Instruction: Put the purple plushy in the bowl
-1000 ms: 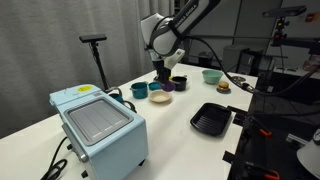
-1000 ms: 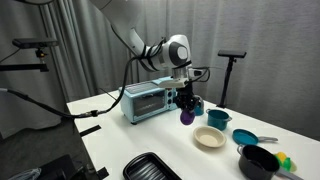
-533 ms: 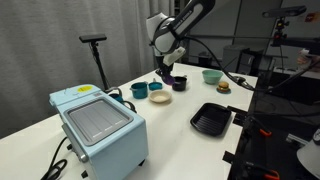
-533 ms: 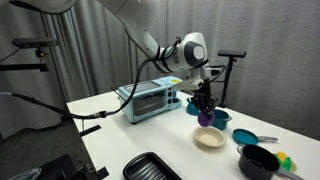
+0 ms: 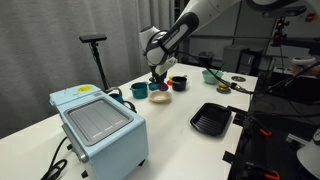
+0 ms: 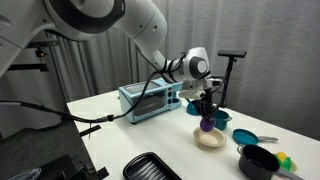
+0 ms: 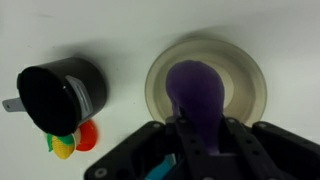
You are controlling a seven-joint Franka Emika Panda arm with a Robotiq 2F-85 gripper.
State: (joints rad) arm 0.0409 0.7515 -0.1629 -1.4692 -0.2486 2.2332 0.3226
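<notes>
The robot's gripper should keep pointing down over the small pale bowl and open its fingers to let go of the purple plushy, since the plushy already hangs above the bowl.
My gripper (image 5: 157, 79) is shut on the purple plushy (image 5: 158, 87) and holds it just above the small pale bowl (image 5: 160, 98). In an exterior view the gripper (image 6: 207, 112) points straight down, the plushy (image 6: 207, 124) hangs from it, and the bowl (image 6: 210, 140) lies directly beneath. In the wrist view the plushy (image 7: 198, 92) covers the middle of the bowl (image 7: 160, 85), and the black fingers (image 7: 236, 140) clamp its near end. The plushy hangs clear of the bowl's floor.
A light-blue toaster oven (image 5: 98, 125) stands at the table's near end. A black tray (image 5: 211, 118) lies by the edge. A teal pot (image 5: 139, 90), a black pot (image 5: 178, 83) and a teal frying pan surround the pale bowl. The black pot (image 7: 60, 95) sits beside red and yellow toys (image 7: 88, 135).
The gripper has carried the plushy sideways to above the pale bowl and has come down a little. It has stayed shut.
</notes>
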